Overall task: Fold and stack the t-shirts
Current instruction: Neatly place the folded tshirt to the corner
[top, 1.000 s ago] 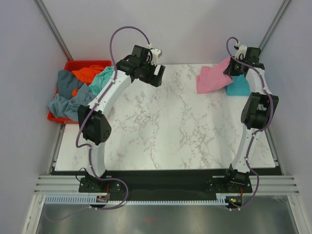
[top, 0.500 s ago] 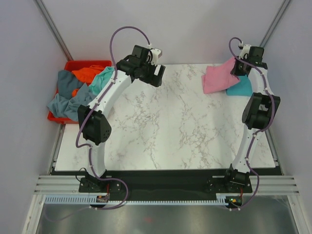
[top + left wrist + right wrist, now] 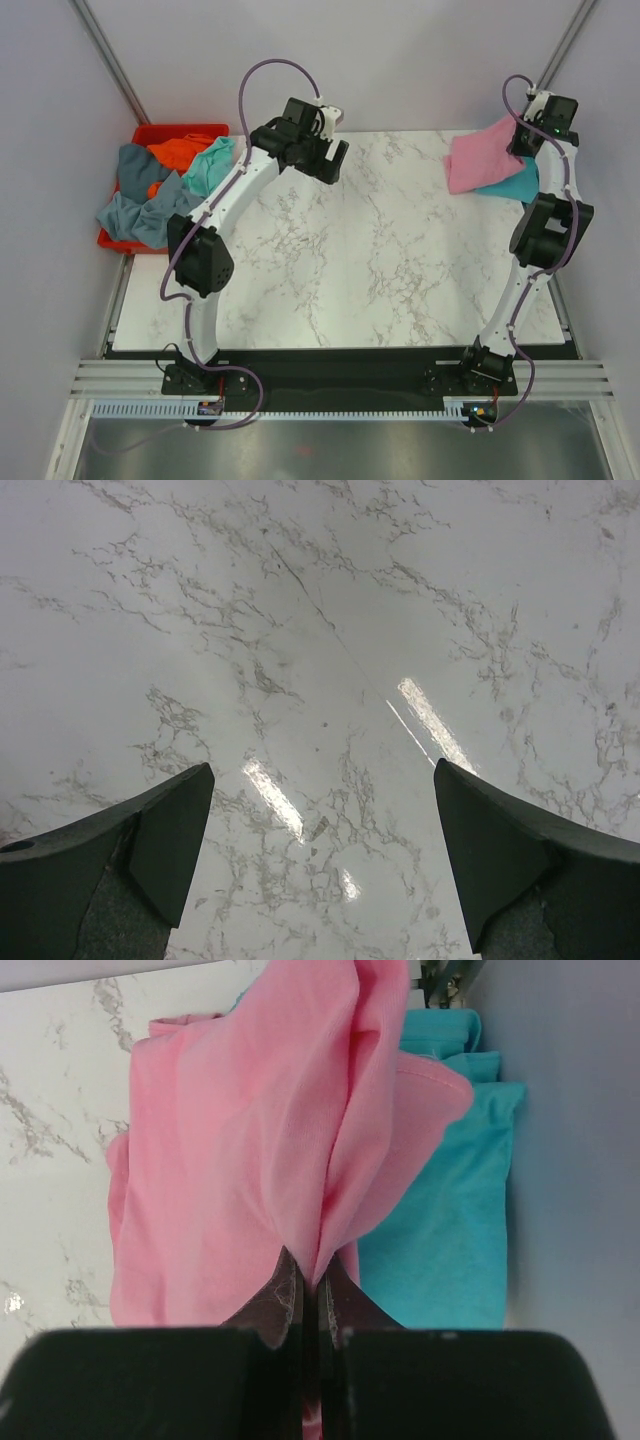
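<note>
I should next move my right gripper toward the wall beside the teal-turquoise t-shirt (image 3: 516, 186), then release the pink t-shirt's fold over the teal-turquoise t-shirt's wall-side edge, which is still uncovered.
My right gripper (image 3: 312, 1278) is shut on a fold of the pink t-shirt (image 3: 240, 1140) and holds it up over the folded teal-turquoise t-shirt (image 3: 450, 1230) at the table's far right corner. In the top view the pink t-shirt (image 3: 478, 160) hangs from the right gripper (image 3: 527, 135) and drapes over the teal-turquoise t-shirt (image 3: 516, 186). My left gripper (image 3: 320, 850) is open and empty above bare marble; in the top view the left gripper (image 3: 335, 165) is at the far middle-left. Grey-blue (image 3: 140, 200), orange (image 3: 178, 150) and mint (image 3: 212, 162) t-shirts lie crumpled in the bin.
The red plastic bin (image 3: 150, 133) stands on the table's far left corner, shirts spilling over its rim. The marble table (image 3: 340, 260) spans the middle. Grey walls close in on both sides; the right wall is close beside the teal shirt (image 3: 580, 1160).
My right gripper has carried the pink t-shirt to the right, over the teal-turquoise shirt. My left gripper has shifted slightly to the right.
</note>
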Tool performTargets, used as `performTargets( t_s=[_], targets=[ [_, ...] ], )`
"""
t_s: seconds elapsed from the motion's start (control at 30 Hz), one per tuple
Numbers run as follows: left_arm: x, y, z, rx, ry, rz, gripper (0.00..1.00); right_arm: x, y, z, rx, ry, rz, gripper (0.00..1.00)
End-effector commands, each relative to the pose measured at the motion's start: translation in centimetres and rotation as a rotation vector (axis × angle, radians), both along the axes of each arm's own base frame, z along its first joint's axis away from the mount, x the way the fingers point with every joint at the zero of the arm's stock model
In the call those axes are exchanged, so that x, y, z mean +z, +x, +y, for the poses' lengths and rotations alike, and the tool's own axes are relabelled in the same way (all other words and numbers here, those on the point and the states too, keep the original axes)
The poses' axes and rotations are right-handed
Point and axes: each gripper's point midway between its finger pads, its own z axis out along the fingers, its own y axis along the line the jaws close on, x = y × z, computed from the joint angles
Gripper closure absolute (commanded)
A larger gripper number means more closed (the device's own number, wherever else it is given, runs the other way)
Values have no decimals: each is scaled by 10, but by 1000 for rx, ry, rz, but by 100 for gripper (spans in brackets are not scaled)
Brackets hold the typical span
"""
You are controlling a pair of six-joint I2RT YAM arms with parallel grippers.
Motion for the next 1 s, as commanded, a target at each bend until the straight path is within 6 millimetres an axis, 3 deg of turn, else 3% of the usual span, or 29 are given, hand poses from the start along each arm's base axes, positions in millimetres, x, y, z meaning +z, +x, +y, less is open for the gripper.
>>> performTargets(
  t_s=[0.0,0.37,0.63,0.8,0.97],
  targets=[
    [18,7,-6,-9,-13,-58,1,55,1,-18,-43,-75,-110,100],
    [18,6,-8,-10,-3,-65,1,44,-3,7,21,-8,-94,100],
    [19,5,-9,-12,-1,-68,1,88,14,54,114,-26,-181,100],
    [23,4,-10,-14,-3,-78,1,107,12,40,78,-67,-210,100],
    [23,4,-10,-14,-6,-74,1,112,6,29,53,-72,-215,100]
  ],
)
